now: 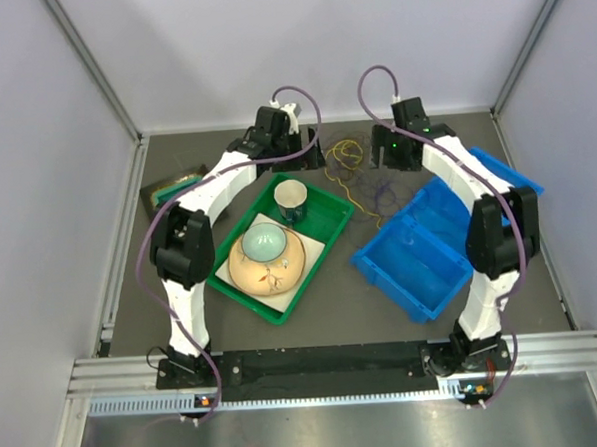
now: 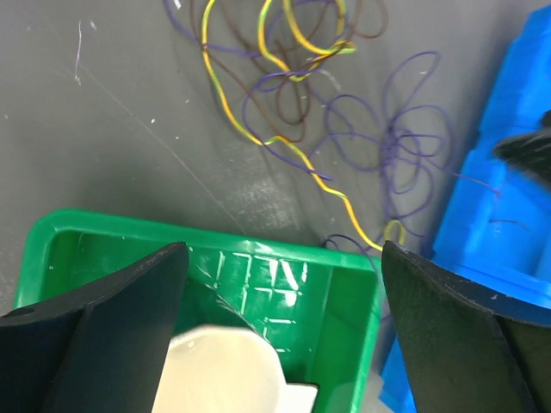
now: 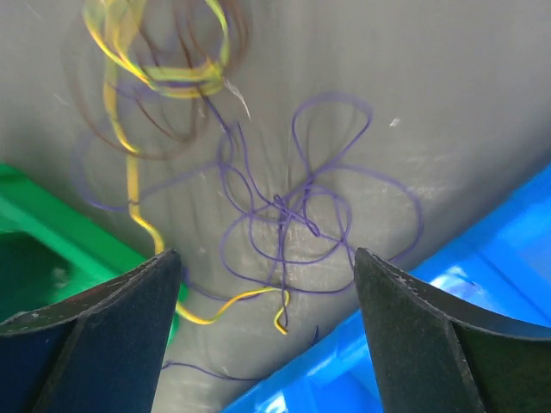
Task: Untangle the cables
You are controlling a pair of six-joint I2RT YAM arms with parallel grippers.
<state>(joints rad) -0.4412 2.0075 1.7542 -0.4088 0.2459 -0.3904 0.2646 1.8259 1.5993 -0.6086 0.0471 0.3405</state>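
My right gripper should go down next, with its fingers apart, onto the middle of the purple knot [image 1: 382, 193] [image 3: 284, 211], because the thin purple cable lies bunched below its open fingers.
The cables lie in a loose tangle on the dark table between my two grippers. There is a yellow coil with dark brown loops [image 1: 348, 157] and purple loops [image 1: 379, 193] beside it. In the left wrist view the yellow wire [image 2: 301, 159] runs down towards the green tray, with the purple loops [image 2: 405, 146] on its right. In the right wrist view the purple knot [image 3: 284, 211] lies just ahead of the fingers, and the yellow wire [image 3: 133, 189] is on the left. My left gripper [image 2: 282, 249] is open and empty over the tray's far corner. My right gripper [image 3: 267, 255] is open and empty over the purple loops.
A green tray [image 1: 244, 298] holds a cup [image 1: 290, 197] and a bowl [image 1: 265, 243] on a plate. An open blue bin [image 1: 411, 263] stands to the right, its edge close to the purple loops [image 3: 482, 275]. A dark green object [image 1: 171, 188] lies at the far left.
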